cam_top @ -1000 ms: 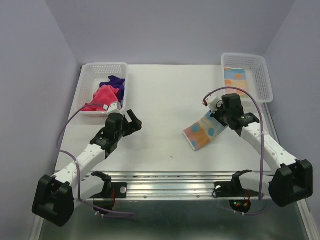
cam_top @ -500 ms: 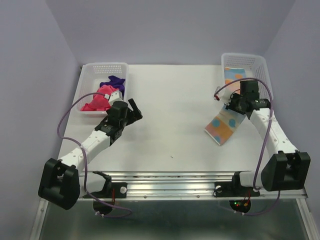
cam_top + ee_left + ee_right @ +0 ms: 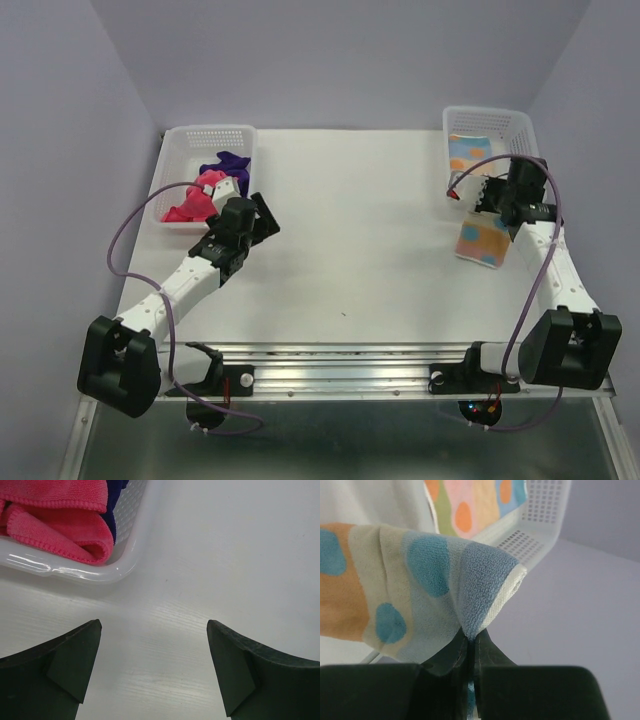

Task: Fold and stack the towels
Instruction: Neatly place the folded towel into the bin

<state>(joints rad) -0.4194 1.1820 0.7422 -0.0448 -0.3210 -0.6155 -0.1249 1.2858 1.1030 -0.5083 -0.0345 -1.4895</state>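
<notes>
My right gripper should move outward past the basket's near rim, over the towel folded inside, and release there, because the held towel still hangs in front.
A folded light blue and orange striped towel with blue blotches hangs from my right gripper, just in front of the right white basket. In the right wrist view the jaws are shut on a fold of this towel. A second blue-and-orange towel lies folded in that basket. The magenta-pink towel and the dark purple towel lie crumpled in the left basket. My left gripper is open and empty over the table, beside that basket's near right corner.
The left wrist view shows the pink towel spilling toward the basket rim, with purple cloth behind it. Purple cables loop from both arms. Walls stand close on the left, right and back sides.
My right gripper has carried the blue towel right and back, from mid-table to just in front of the right basket. My left gripper has moved closer to the left basket.
</notes>
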